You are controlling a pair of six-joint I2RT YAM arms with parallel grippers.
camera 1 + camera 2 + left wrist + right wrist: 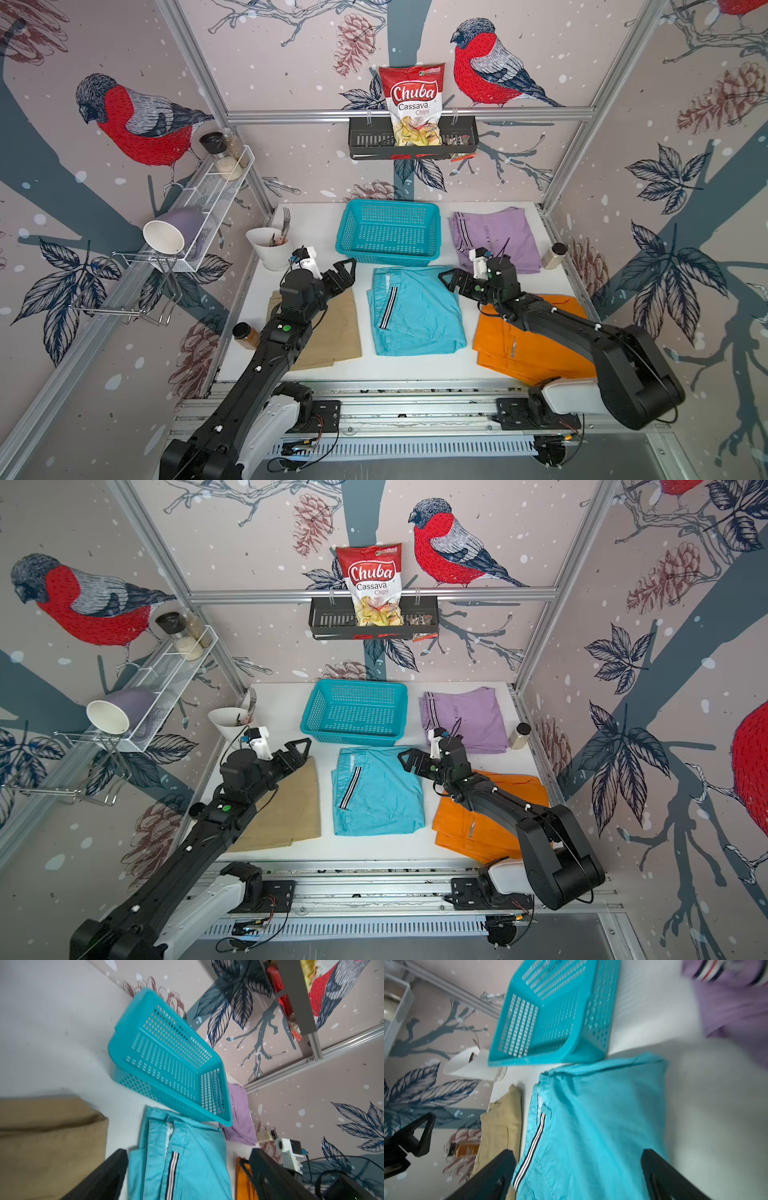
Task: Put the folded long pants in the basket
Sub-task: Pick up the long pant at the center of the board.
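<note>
The sky-blue pair's mid-edge (459, 308) (658, 1132) beside the orange pair is below my right gripper and farther back. I need to move my right gripper down and back to it.
The teal basket (388, 232) (355, 712) (166, 1059) (550, 1012) stands empty at the back middle of the table. Four folded long pants lie flat around it: sky-blue (415, 311) (376, 791) (182, 1159) (591, 1126) just in front, khaki (336, 328) (291, 808) front left, orange (511, 345) (465, 825) front right, lilac (498, 237) (469, 717) back right. My left gripper (351, 272) (188, 1152) hovers open off the sky-blue pair's far left corner. The right gripper (446, 282) (577, 1152) hovers open over its far right corner. Neither holds anything.
A white cup with cutlery (272, 249) stands left of the basket. A brown spice jar (247, 334) sits at the table's left edge, a pale bottle (555, 255) at the right edge. On the walls hang a black rack (365, 143) and a white wire shelf (212, 203).
</note>
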